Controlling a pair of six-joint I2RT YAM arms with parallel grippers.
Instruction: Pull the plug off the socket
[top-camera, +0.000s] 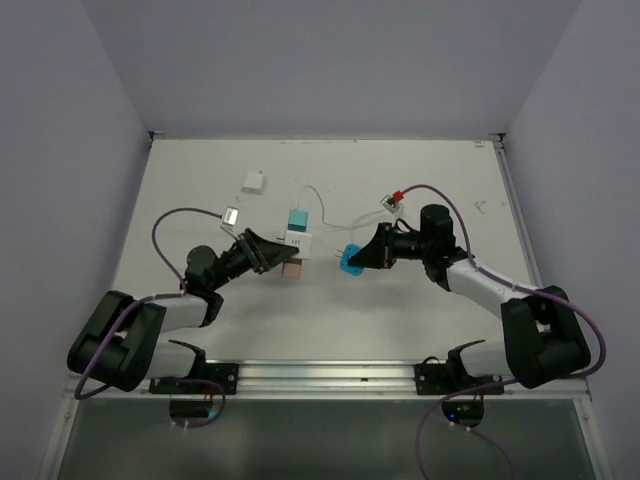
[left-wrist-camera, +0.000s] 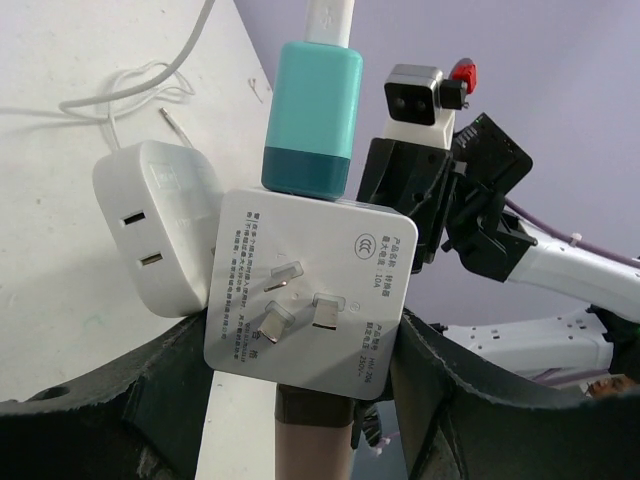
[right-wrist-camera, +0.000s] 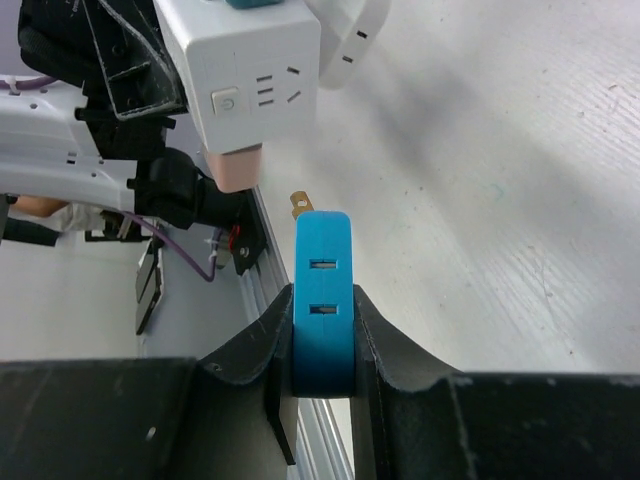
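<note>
The blue plug (top-camera: 348, 263) is hanging free, so my right gripper will next carry it away from the socket (top-camera: 298, 243), to the right in the top view, and then down onto empty table.
The white cube socket (top-camera: 298, 243) is held off the table in my left gripper (top-camera: 284, 256), whose jaws are shut on its two sides. A teal plug (top-camera: 297, 217) sits in its far side and a pinkish-brown plug (top-camera: 292, 270) in its near side. In the left wrist view the socket's pronged face (left-wrist-camera: 310, 290) fills the middle, with the teal plug (left-wrist-camera: 315, 110) above it. My right gripper (top-camera: 354, 262) is shut on a blue plug (top-camera: 348, 263), which hangs free, a short gap right of the socket. In the right wrist view the blue plug (right-wrist-camera: 322, 300) sits between the fingers, its brass prong pointing toward the socket (right-wrist-camera: 250, 70).
A rounded white adapter (left-wrist-camera: 155, 225) is plugged into the socket's underside. A flat white block (top-camera: 253, 182) lies further back. A thin white cable (top-camera: 322, 200) loops behind the teal plug.
</note>
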